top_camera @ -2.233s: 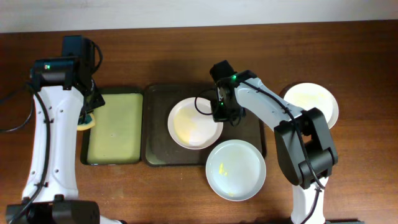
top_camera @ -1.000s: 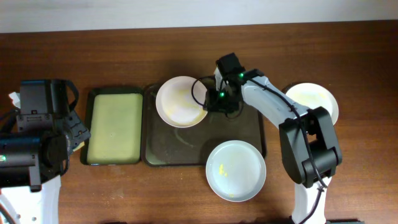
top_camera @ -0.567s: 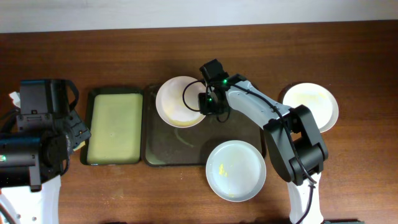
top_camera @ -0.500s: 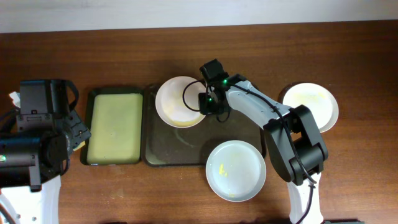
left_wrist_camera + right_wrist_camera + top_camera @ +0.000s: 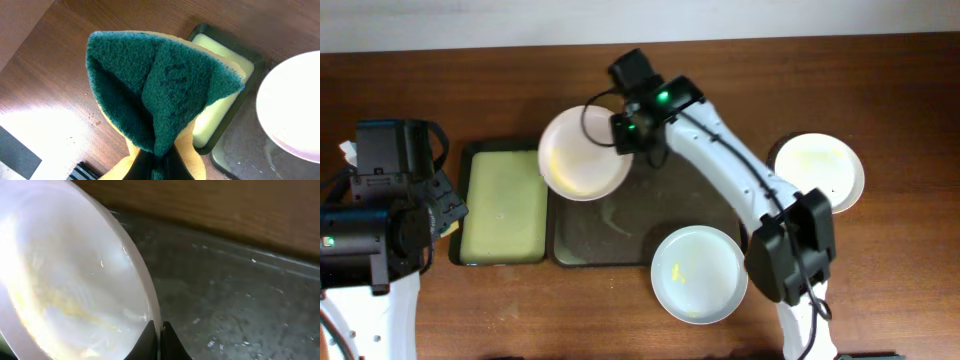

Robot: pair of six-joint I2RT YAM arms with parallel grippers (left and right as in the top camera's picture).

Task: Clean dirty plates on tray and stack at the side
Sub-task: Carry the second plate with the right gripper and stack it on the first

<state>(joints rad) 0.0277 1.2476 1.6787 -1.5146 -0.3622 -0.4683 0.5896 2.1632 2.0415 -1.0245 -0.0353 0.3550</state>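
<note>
The plate still has its yellow smear. So my right gripper should take it to the sponge, cross the tray and lower it onto the first plate to let go.
My right gripper is shut on the rim of a white plate with a yellow smear and holds it raised over the far left corner of the dark brown tray. In the right wrist view the jaws pinch the plate edge above the wet tray. A second plate with yellow smears lies over the tray's near edge. A third plate sits on the table at the right. My left gripper is shut on a green and yellow sponge at the far left.
A smaller black tray with yellow lining stands left of the brown tray, also in the left wrist view. The raised plate shows at the right of the left wrist view. The wooden table surrounds everything.
My right gripper has lifted the plate and carried it left, from the tray's far middle to over its far left corner. The left arm has hardly moved over the last second.
</note>
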